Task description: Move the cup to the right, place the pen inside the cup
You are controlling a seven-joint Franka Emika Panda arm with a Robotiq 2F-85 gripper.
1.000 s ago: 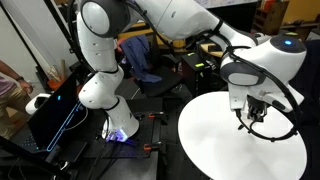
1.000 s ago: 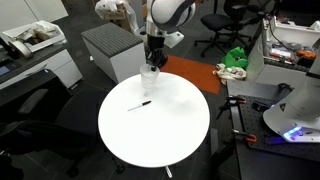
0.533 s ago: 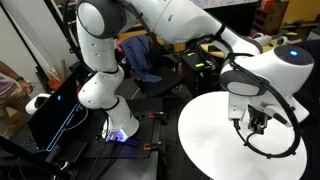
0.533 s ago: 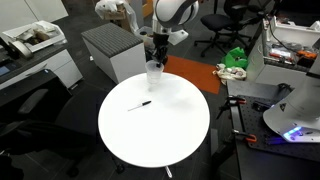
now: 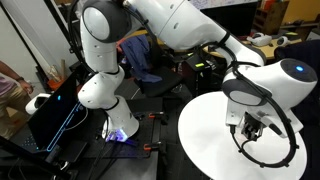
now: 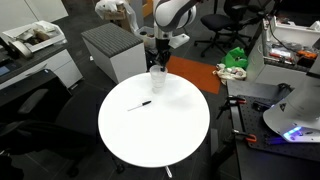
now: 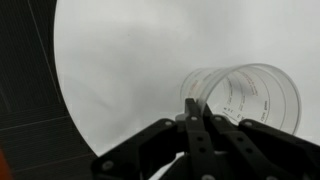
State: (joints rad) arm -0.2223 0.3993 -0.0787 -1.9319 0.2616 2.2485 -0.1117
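My gripper will go down until the cup (image 6: pixel 157 79) stands on the bare tabletop clear of the pen and then let go of the cup's side, because the cup is hanging above that spot.
The cup (image 7: pixel 252 95) is a clear tumbler with printed marks, seen from above in the wrist view. My gripper (image 7: pixel 195 104) is shut on its near rim wall, one finger inside and one outside. In an exterior view the cup (image 6: pixel 157 79) hangs under the gripper (image 6: pixel 159 64) at the far side of the white round table (image 6: pixel 170 135). The thin black pen (image 6: pixel 140 105) lies flat on the table, left of and nearer than the cup. In an exterior view the gripper (image 5: pixel 250 128) is over the table (image 5: pixel 205 135); the cup is too faint to make out there.
A grey cabinet (image 6: pixel 108 48) stands behind the table on the left. A green object (image 6: pixel 235 57) lies on the floor at the back right. The table's edge (image 7: pixel 62 110) curves along the left of the wrist view, with dark floor beyond.
The gripper has carried the cup a little to the right along the far side of the table. The pen has not moved.
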